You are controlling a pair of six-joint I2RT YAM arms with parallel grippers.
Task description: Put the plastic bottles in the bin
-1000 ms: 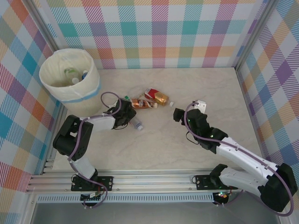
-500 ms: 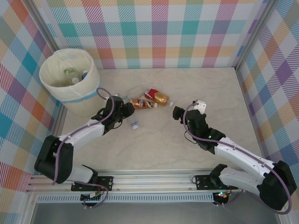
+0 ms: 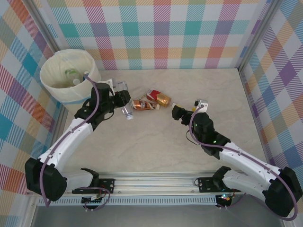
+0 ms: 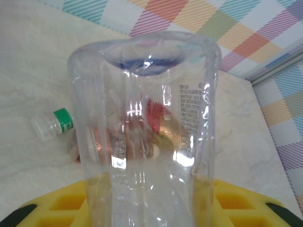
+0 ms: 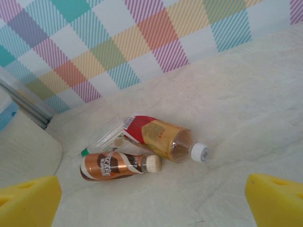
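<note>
The robot next needs to swing its left gripper outward over the bin's opening [image 3: 67, 71], which is beside the gripper and farther outward, and let go of the clear bottle where others lie.
My left gripper [image 3: 117, 99] is shut on a clear plastic bottle [image 3: 125, 101] just right of the bin [image 3: 92, 90], a cream tub with a pale blue band. In the left wrist view this bottle [image 4: 144, 127] stands between the yellow pads [image 4: 236, 201]. On the table lie a brown-label bottle [image 3: 141, 104], a red and orange bottle [image 3: 159, 98] and a clear bottle with a green cap [image 4: 53, 124]. My right gripper [image 3: 176, 113] is open and empty, just right of them. The right wrist view shows the brown bottle [image 5: 118, 165] and the red one [image 5: 158, 137] ahead.
Several bottles [image 3: 73, 75] lie inside the bin. A white cap [image 5: 200, 152] is on the red bottle's neck. Checkered walls close off the back and sides, with a metal rail [image 3: 151, 182] at the near edge.
My left gripper has closed on the clear bottle and lifted it almost straight up. The right gripper has edged slightly toward the bottles, still open.
</note>
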